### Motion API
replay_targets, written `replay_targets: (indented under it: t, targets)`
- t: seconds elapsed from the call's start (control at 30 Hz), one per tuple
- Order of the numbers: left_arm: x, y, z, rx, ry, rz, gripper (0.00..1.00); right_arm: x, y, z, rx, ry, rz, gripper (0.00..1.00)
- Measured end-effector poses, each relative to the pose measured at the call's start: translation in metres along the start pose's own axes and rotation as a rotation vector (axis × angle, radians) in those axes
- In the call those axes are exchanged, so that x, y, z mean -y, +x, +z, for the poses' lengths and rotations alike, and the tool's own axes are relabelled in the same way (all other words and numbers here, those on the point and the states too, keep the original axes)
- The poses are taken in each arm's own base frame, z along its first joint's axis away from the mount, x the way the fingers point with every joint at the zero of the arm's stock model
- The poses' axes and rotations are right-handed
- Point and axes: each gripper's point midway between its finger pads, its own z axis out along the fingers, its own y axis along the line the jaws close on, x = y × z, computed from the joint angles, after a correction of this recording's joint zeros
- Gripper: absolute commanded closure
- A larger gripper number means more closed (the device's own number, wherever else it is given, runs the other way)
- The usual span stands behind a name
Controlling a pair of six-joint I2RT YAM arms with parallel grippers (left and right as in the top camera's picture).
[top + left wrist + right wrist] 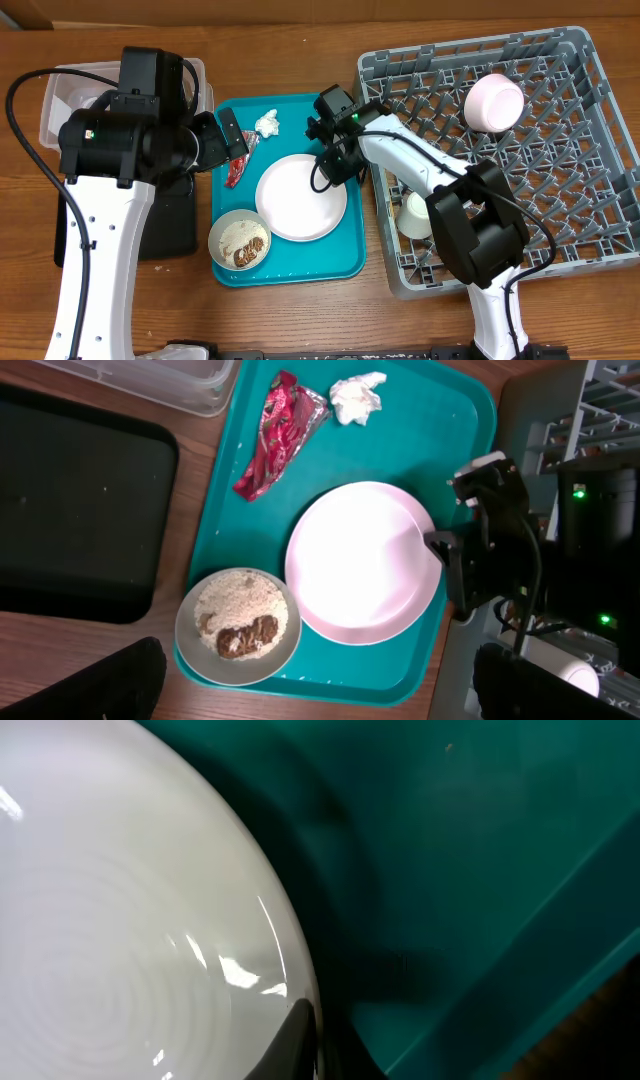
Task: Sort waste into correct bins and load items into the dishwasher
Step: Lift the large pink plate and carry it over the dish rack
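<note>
The spot in the rack's wires beside the pink bowl is empty. My right gripper will next lift the plate [300,197], move over the rack's side, lower the plate and let it go there.
The pale pink plate [300,197] lies on the teal tray [345,255], and it also shows in the left wrist view [360,565]. My right gripper [335,165] is shut on the plate's right rim, with one finger on top of it [305,1040]. My left gripper [225,145] is open and empty, hovering above the tray near the red wrapper [238,165]. The white tissue [267,123] lies at the tray's far edge. The cream bowl [239,240] holds rice-like scraps with brown bits. The pink bowl [494,103] and the white cup [415,217] sit in the grey dish rack [560,240].
The clear tub [60,95] stands at the back left, partly hidden by my left arm. The black tray [170,235] lies left of the teal tray. The dish rack's wall runs close along the teal tray's right edge.
</note>
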Motion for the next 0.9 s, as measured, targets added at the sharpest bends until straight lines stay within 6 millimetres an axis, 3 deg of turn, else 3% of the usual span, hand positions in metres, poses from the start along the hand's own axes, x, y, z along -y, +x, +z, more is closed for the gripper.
replay_targets:
  t: [0.2, 0.43, 0.67, 0.83, 0.9]
  targets:
    - [0.0, 0.0, 0.0, 0.0, 0.0, 0.0, 0.0, 0.012, -0.018, -0.027, 0.031, 0.084, 0.063, 0.96]
    - [0.0, 0.0, 0.0, 0.0, 0.0, 0.0, 0.0, 0.03, -0.052, -0.076, 0.144, 0.211, 0.14, 0.96]
    - [0.0, 0.0, 0.0, 0.0, 0.0, 0.0, 0.0, 0.061, -0.067, -0.155, 0.315, 0.377, 0.291, 0.96]
    - [0.0, 0.0, 0.0, 0.0, 0.0, 0.0, 0.0, 0.101, -0.054, -0.217, 0.432, 0.482, 0.449, 0.96]
    - [0.0, 0.0, 0.0, 0.0, 0.0, 0.0, 0.0, 0.124, -0.04, -0.248, 0.48, 0.537, 0.538, 0.96]
